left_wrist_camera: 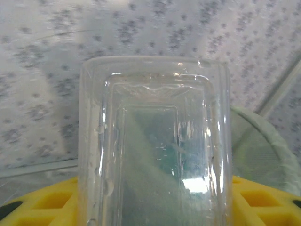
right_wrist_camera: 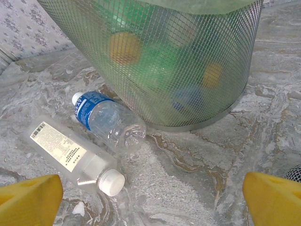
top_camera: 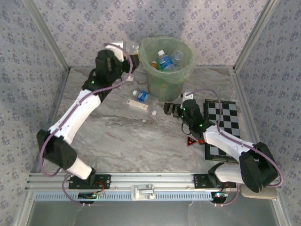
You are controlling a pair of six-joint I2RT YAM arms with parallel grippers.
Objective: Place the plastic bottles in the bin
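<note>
The bottle goes outward and across over the bin's opening (top_camera: 157, 53) (left_wrist_camera: 256, 150) beside it next, and my left gripper releases it there. It is still beside the bin's rim.
My left gripper (top_camera: 133, 60) is raised beside the left rim of the bin (top_camera: 188, 61) and is shut on a clear, flat-sided plastic bottle (left_wrist_camera: 155, 141). The bottle stands between its yellow fingers (left_wrist_camera: 51, 202), with the bin's rim (left_wrist_camera: 268, 146) to the right. The pale green bin holds several bottles, one with a blue label (top_camera: 164, 60). On the table in front of the bin lie a blue-labelled bottle (right_wrist_camera: 106, 117) (top_camera: 141, 96) and a clear white-capped bottle (right_wrist_camera: 70, 153) (top_camera: 137, 103). My right gripper (right_wrist_camera: 150, 197) (top_camera: 170, 109) is open, low over the table just right of them.
A black-and-white checkerboard (top_camera: 222, 127) lies at the right, with a small red triangle (top_camera: 190, 141) by its left edge. A tiny white piece (top_camera: 154, 112) lies near the bottles. Patterned walls with metal posts close in the table on three sides.
</note>
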